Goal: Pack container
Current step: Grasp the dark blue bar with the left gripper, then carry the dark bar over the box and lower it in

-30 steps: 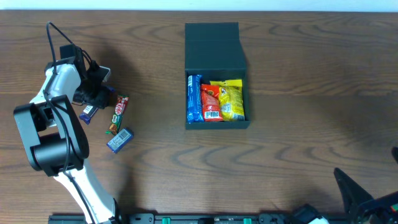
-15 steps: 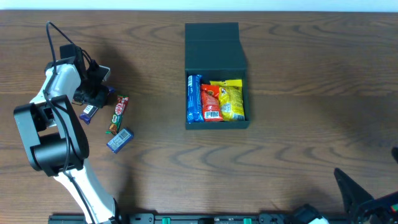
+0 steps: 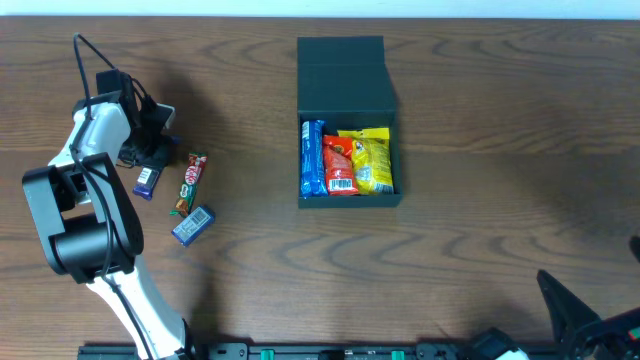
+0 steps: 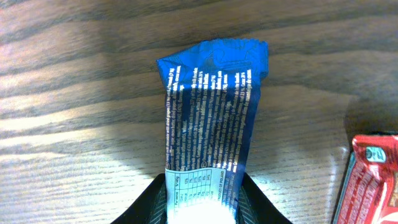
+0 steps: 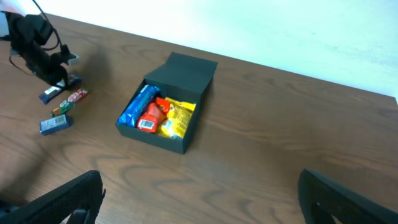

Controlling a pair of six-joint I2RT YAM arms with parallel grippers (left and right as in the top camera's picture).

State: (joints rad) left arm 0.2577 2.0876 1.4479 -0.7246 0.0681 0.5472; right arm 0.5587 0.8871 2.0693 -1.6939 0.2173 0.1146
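I will next lift my left gripper and carry the bar over the seam between the blue and orange-red packets, then lower it to let go, because the lid lies back.
The container stands open at mid-table with its flap lid laid back. Inside lie a blue packet, an orange-red packet and a yellow packet. At the far left, a dark blue snack bar lies flat on the wood. My left gripper has a finger pressed against each side of its near end. In the overhead view that bar pokes out below the left gripper. My right gripper hangs wide open over bare wood, far from everything.
A red snack bar lies just right of the held bar and shows at the left wrist view's edge as the red bar. A small blue packet sits nearer the front. The right arm is at the table's front right corner.
My left gripper's fingers have drawn in onto the dark blue bar, which turned slightly on the table. The right arm and the container have not moved.
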